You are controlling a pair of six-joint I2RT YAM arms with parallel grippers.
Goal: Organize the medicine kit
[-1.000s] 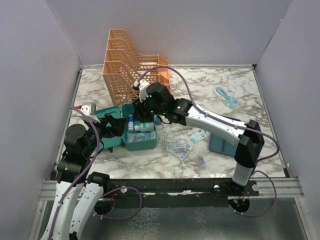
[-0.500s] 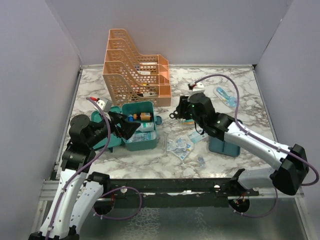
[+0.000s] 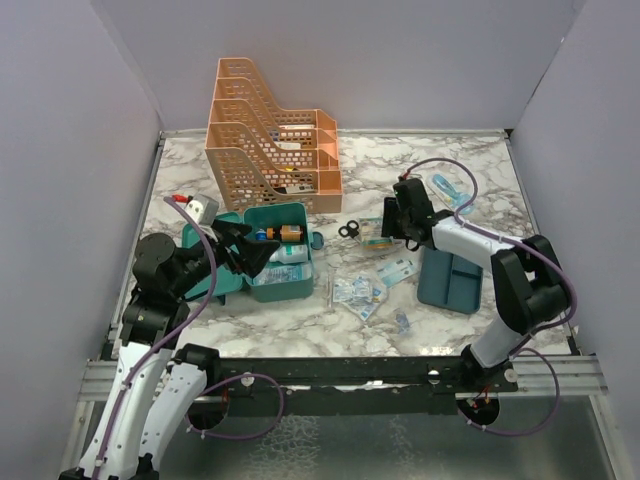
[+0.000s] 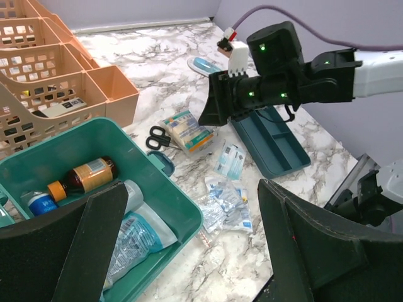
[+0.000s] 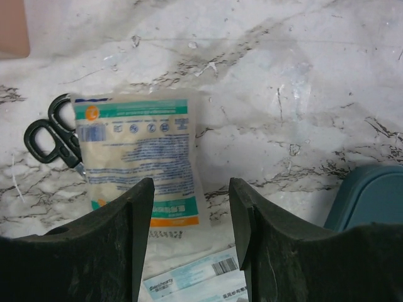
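I will next move my right gripper down, with one finger on each side of the white and teal packet's tray-side edge.
The teal medicine kit box lies open at the left, with an amber bottle, a tube and a small blue-capped item inside. Its teal divided tray lies apart on the marble at the right. My left gripper hovers open and empty over the box; in the left wrist view it frames the box rim. My right gripper is open and empty, low over a white and teal packet beside black scissors.
An orange perforated file rack stands behind the box. Loose sachets and a flat blue-white packet lie between box and tray. A blue-and-white item lies at the back right. The tray's corner is right of my right fingers.
My right arm has pulled away from the box and swung right, and now sits over the packet by the scissors. My left arm rose slightly and moved right, over the box, and is still moving slowly.
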